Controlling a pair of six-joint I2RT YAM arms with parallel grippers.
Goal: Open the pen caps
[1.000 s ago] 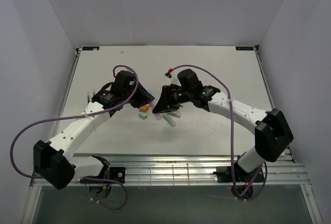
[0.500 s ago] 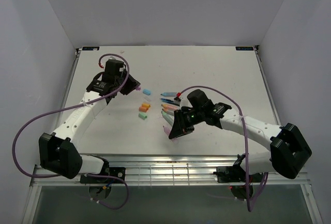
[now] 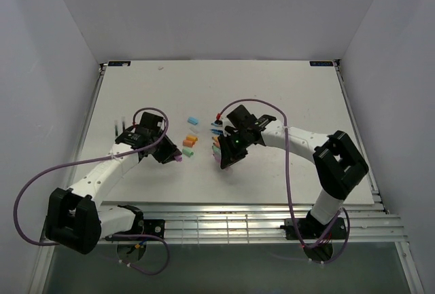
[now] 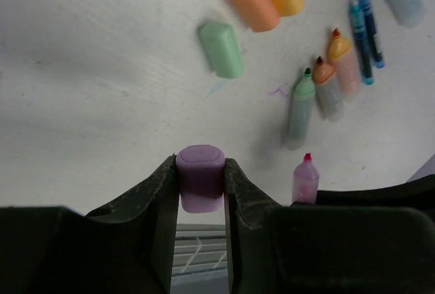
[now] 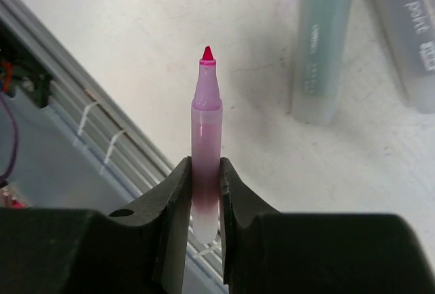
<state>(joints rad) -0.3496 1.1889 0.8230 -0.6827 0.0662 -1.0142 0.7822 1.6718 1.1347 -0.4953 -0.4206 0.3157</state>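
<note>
Next, my right gripper lowers the pink pen point(image 5: 206, 114) alongside the body of the green pen before it opens, as the other uncapped pens lie there.
My left gripper point(image 4: 200, 172) is shut on a pink pen cap point(image 4: 200, 180), held just above the table left of centre point(image 3: 178, 160). My right gripper point(image 5: 204, 172) is shut on the uncapped pink pen point(image 5: 206, 114), its red tip pointing away from the jaws; that pen point(image 4: 304, 178) also shows in the left wrist view. Loose caps lie between the arms: green point(image 4: 221, 49), orange point(image 4: 251, 2) and light blue point(image 3: 192, 119). Uncapped green point(image 4: 299, 107) and orange point(image 4: 327, 90) pens and thin blue pens point(image 4: 363, 29) lie in a row beside the right gripper point(image 3: 225, 160).
The table's front edge point(image 3: 204, 204) with a slatted metal rail lies in front of both grippers. Purple cables loop off each arm. White walls close in the table on three sides. A green pen body point(image 5: 319, 43) lies close to the held pen.
The grippers, together at the centre a second ago, have drawn apart. The left came down beside the caps; the right came down by the pens.
</note>
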